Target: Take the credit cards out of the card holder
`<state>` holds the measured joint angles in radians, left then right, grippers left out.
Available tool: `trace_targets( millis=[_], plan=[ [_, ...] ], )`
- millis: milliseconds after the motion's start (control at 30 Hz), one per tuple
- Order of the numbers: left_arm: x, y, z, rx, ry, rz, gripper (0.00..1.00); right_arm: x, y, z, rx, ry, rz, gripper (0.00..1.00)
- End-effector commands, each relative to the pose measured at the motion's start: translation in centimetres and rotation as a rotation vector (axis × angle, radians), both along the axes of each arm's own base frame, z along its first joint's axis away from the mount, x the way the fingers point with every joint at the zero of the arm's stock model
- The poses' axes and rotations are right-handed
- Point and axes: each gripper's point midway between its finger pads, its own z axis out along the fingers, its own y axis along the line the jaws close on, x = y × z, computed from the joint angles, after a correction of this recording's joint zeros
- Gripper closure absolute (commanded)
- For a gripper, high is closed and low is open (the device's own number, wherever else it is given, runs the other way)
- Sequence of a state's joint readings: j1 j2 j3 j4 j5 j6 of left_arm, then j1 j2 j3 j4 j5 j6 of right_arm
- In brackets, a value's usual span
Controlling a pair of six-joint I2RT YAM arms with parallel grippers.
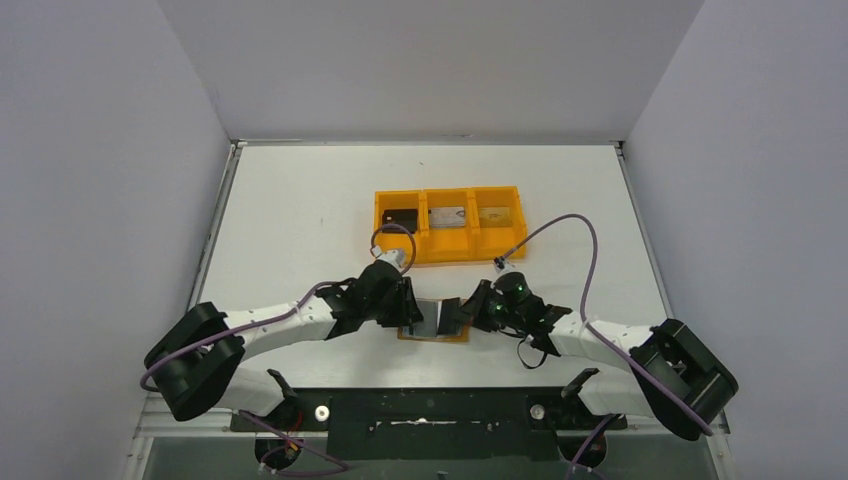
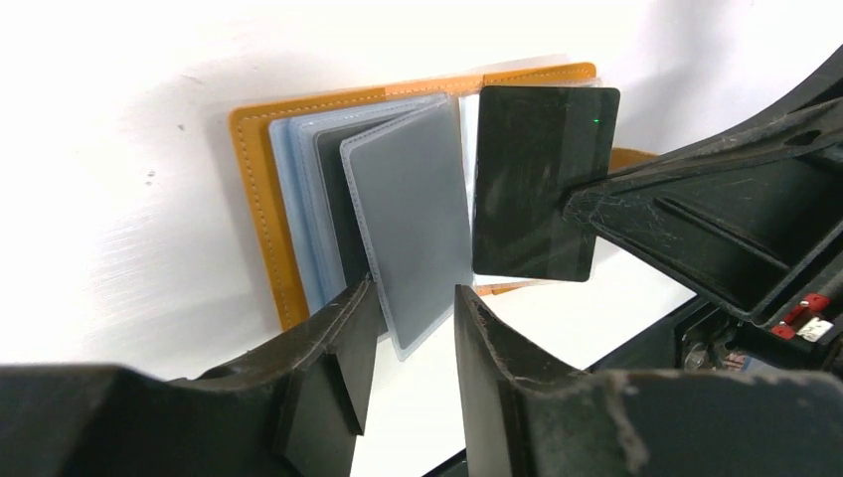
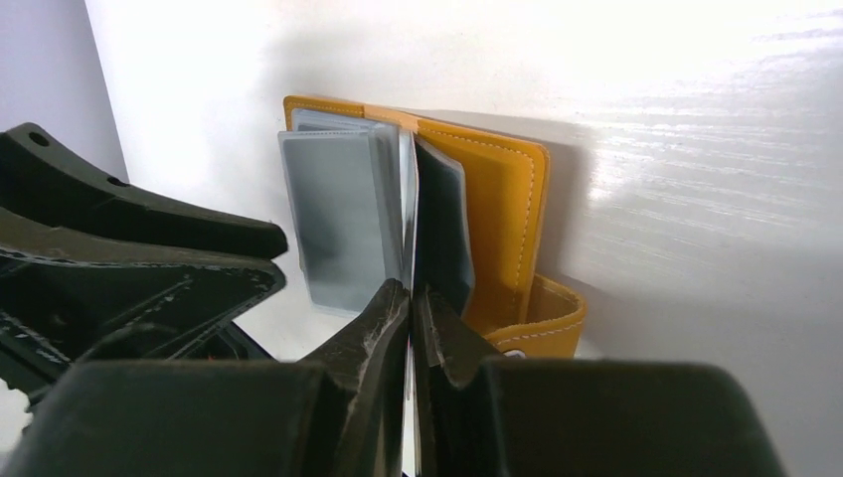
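Note:
My right gripper lifts, crosses outward and to its left in the top view to the dark-card section [image 1: 400, 220] and lowers to release this matching card next.
The card holder [image 1: 447, 336], a tan-brown wallet, lies open on the table between my two grippers. Its grey sleeves [image 2: 408, 229] fan upward from the cover [image 2: 253, 199]. My right gripper [image 1: 460, 317] is shut on a dark credit card [image 2: 537, 189] and holds it on edge beside the sleeves, over the wallet's right half [image 3: 507, 219]. In the right wrist view the fingers [image 3: 410, 290] are pressed together, with the card a thin line between them. My left gripper [image 2: 413, 293] is open at the sleeves' near edge, its left finger [image 2: 333, 338] against the pages. It also shows in the top view [image 1: 410, 313].
A bright orange three-compartment tray [image 1: 449, 251] stands just behind the wallet. It holds a dark card [image 1: 401, 218], a silvery card [image 1: 447, 215] and another card [image 1: 494, 214]. The right arm's purple cable [image 1: 560, 222] loops over the tray's right end.

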<state>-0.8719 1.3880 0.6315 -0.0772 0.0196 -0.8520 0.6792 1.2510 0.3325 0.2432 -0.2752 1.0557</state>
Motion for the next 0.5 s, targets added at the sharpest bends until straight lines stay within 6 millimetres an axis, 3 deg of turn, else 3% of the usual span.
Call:
trace_targets(
  millis=[0,200,467],
  plan=[
    [1.5,0.9,2.6,-0.042,-0.086,0.046,0.64,1.5,-0.3,1.9,-0.040,-0.108,0.014,1.00],
    [2.7,3.2,4.3,-0.077,-0.138,0.121,0.55,1.6,0.8,4.4,0.008,-0.232,0.117,1.00],
    [3.4,6.9,4.7,-0.086,-0.150,0.207,0.43,1.9,1.5,7.7,0.049,-0.415,0.187,1.00]
  ],
)
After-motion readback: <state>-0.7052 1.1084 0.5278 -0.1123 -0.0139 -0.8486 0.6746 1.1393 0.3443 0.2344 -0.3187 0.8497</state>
